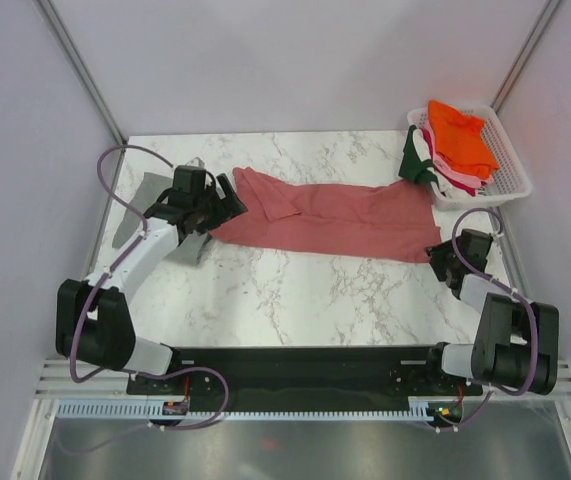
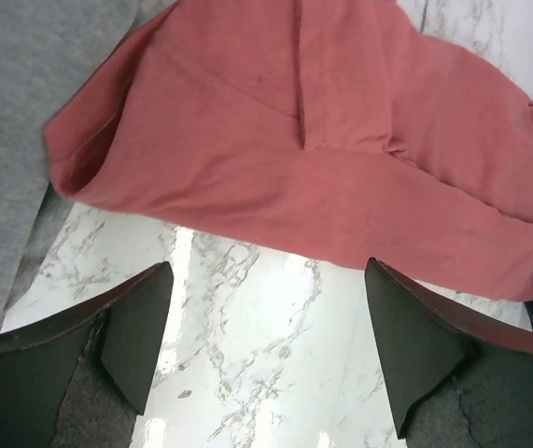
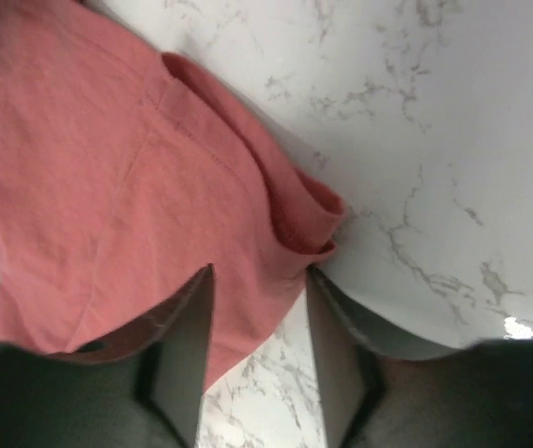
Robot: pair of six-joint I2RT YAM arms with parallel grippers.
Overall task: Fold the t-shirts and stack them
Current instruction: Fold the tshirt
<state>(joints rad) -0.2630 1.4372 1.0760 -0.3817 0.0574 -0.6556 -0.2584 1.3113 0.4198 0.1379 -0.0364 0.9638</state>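
Note:
The fingers of my left gripper are over bare marble, so next the gripper will lower to the left in its wrist view, toward the pink t-shirt's corner by the grey t-shirt below it.
A dusty salmon-pink t-shirt [image 1: 335,215] lies stretched out across the middle of the marble table. My left gripper [image 1: 229,203] is open at its left end. In the left wrist view the gripper [image 2: 268,271] has only bare marble between its wide-apart fingers, and the shirt [image 2: 322,140] lies just beyond the tips. A grey t-shirt [image 1: 155,190] lies under the left arm and shows in the left wrist view [image 2: 14,121]. My right gripper [image 1: 435,258] is at the shirt's right end. It [image 3: 259,273] is closing, with a corner of the pink shirt [image 3: 107,187] lying between its fingers.
A white slatted basket [image 1: 515,178] stands at the back right corner with an orange tee [image 1: 460,140] on top and a dark green one [image 1: 420,168] hanging over its left side. The table's right edge runs close to my right gripper.

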